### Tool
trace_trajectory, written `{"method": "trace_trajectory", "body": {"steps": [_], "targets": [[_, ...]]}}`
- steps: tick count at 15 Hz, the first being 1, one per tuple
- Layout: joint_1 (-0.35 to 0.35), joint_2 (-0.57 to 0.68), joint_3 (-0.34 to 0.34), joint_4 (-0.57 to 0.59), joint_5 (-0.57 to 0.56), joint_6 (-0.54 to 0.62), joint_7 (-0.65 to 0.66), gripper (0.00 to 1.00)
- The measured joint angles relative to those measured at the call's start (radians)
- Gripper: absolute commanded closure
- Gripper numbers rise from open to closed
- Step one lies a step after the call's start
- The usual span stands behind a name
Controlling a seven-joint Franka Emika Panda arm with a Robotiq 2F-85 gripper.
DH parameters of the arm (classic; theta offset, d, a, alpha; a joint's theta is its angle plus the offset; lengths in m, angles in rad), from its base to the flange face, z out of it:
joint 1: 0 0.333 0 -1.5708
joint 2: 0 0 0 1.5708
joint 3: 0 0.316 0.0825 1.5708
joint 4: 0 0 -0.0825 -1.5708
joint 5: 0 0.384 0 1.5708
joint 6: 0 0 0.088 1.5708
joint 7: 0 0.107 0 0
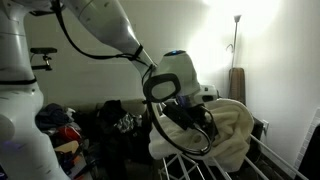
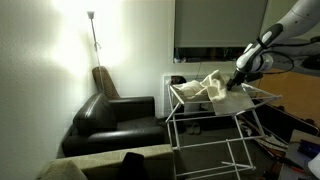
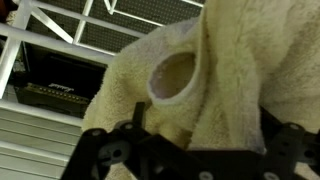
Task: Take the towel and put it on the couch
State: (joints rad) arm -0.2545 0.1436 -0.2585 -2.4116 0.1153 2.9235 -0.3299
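Observation:
My gripper lowers slightly outward around the towel's raised fold and closes next, since that fold stands between its open fingers.
The cream towel lies bunched on top of a white wire drying rack, seen in both exterior views. My gripper is down on the towel's edge. In the wrist view the towel fills the middle and right of the frame, and a raised fold sits between the two black fingers of my gripper, whose jaws stand wide apart around it. The black leather couch stands beside the rack, against the wall. In an exterior view my gripper presses into the towel's near side.
A floor lamp glows behind the couch. A colourful pile of clothes lies on a dark seat behind my arm. A dark blind hangs on the wall above the rack. Rack bars run beneath the towel.

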Motion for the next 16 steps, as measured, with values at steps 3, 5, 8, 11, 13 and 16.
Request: {"method": "trace_trajectory", "body": {"steps": [3,5,8,11,13,16], "targets": [[-0.027,0.024,0.053,0.005,0.132,0.073,-0.074,0.00],[-0.062,0.035,0.117,0.020,0.244,0.086,-0.138,0.00],[-0.129,0.049,0.221,0.054,0.424,0.086,-0.250,0.00],[-0.185,0.082,0.286,0.093,0.543,0.084,-0.340,0.00],[-0.217,0.106,0.313,0.113,0.589,0.078,-0.383,0.00],[-0.262,0.130,0.349,0.136,0.641,0.066,-0.432,0.00]]}}
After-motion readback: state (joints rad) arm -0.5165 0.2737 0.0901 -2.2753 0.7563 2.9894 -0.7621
